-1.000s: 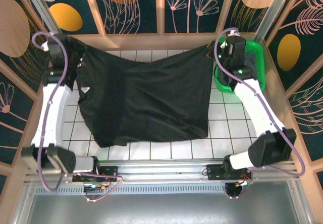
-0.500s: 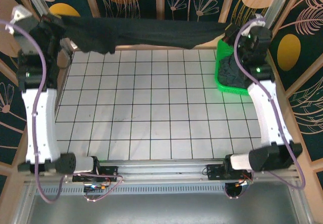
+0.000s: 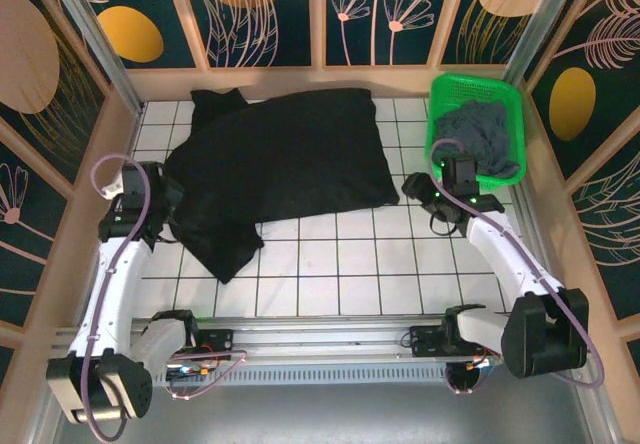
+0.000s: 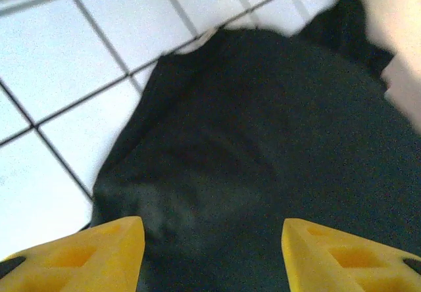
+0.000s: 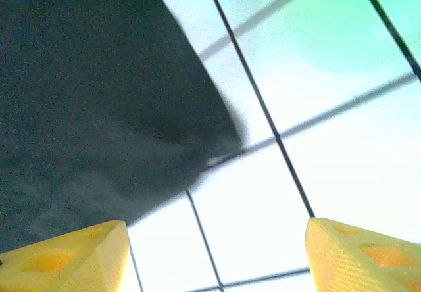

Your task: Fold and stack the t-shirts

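The black t-shirt's near corner (image 3: 220,273) is closer than the cloth under my left gripper's fingers. My left gripper should move back toward my base and down onto that corner next.
The black t-shirt (image 3: 280,159) lies spread on the tiled table, its body toward the back and one part reaching down to the left front (image 3: 225,249). My left gripper (image 3: 172,204) hovers at the shirt's left edge, open, with black cloth (image 4: 263,141) below its yellow fingertips (image 4: 92,252). My right gripper (image 3: 412,186) stands open just off the shirt's right corner (image 5: 197,134), over bare tile. The slate grey-blue t-shirt (image 3: 480,136) sits crumpled in the green basket (image 3: 436,99).
The green mesh basket stands at the back right corner against the wall. Wooden rails (image 3: 130,129) border the table on the left, back and right. White tiles (image 3: 360,264) stretch across the front half of the table.
Both arms held the black shirt stretched high at the back. They have come down and let go, and the shirt now lies flat on the table.
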`<state>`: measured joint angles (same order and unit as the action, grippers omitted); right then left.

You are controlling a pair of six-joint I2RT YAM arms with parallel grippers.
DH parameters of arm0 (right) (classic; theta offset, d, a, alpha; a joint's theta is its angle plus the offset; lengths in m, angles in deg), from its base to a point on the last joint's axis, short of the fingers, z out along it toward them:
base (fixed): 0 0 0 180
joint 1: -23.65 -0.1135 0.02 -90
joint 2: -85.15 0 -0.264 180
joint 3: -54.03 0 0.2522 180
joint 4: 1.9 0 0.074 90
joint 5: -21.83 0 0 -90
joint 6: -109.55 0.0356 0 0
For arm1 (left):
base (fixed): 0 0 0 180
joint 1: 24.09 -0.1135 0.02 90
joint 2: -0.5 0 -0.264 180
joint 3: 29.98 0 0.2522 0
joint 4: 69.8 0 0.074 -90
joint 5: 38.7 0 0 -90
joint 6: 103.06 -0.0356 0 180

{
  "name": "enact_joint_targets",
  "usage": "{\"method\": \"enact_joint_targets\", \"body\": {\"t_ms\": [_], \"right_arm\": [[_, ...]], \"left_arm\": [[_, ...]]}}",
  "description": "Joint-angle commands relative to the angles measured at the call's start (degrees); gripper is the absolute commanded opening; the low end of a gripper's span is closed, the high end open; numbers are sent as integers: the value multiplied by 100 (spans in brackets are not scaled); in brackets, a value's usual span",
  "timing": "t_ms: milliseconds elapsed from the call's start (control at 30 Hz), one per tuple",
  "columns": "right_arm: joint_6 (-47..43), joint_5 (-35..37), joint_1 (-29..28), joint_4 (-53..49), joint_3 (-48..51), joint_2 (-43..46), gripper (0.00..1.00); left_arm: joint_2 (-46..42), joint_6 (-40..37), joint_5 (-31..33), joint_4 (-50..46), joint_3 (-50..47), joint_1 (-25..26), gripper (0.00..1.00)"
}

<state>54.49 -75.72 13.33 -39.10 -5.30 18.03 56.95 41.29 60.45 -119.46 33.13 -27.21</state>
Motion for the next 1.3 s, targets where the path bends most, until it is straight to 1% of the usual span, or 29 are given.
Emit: {"method": "enact_joint_targets", "body": {"t_ms": [0, 100, 200, 300, 333, 433, 533, 633, 733, 933, 1000, 1133, 1200, 1267], "right_arm": [[78, 230, -254, -137, -106, 75, 70], [194, 400, -593, -107, -12, 6, 66], [283, 508, -870, 97, 140, -120, 56], [302, 539, -893, 445, 224, -288, 46], [280, 552, -885, 570, 204, -389, 44], [268, 491, -770, 808, 48, -839, 42], [229, 484, -720, 926, -155, -1282, 35], [247, 552, -705, 1050, -186, -1489, 35], [263, 570, -687, 1100, -186, -1648, 35], [243, 616, -672, 1158, -214, -1809, 37], [237, 623, -660, 1166, -265, -1848, 37], [215, 617, -663, 1166, -356, -1926, 38], [224, 613, -663, 1166, -384, -1950, 38], [233, 623, -664, 1166, -392, -1952, 38]], "left_arm": [[0, 5, -458, 121, -104, -21, 56], [57, -59, -545, 110, -204, -25, 55], [172, -113, -689, 101, -282, -23, 51], [276, -143, -885, 179, -418, -22, 44], [303, -151, -919, 198, -481, -20, 42], [442, -226, -1058, 200, -706, -21, 42], [534, -341, -1066, 69, -892, -21, 41], [567, -450, -945, -141, -1051, -15, 41], [594, -477, -961, -282, -1288, -11, 42], [373, -178, -1524, -288, -1874, 81, 46], [299, -3, -1583, -350, -1969, 324, 47], [355, 360, -1451, -417, -2052, 1071, 50], [397, 548, -1460, -297, -2180, 1293, 50], [467, 683, -1496, -133, -2321, 1405, 50]]}}
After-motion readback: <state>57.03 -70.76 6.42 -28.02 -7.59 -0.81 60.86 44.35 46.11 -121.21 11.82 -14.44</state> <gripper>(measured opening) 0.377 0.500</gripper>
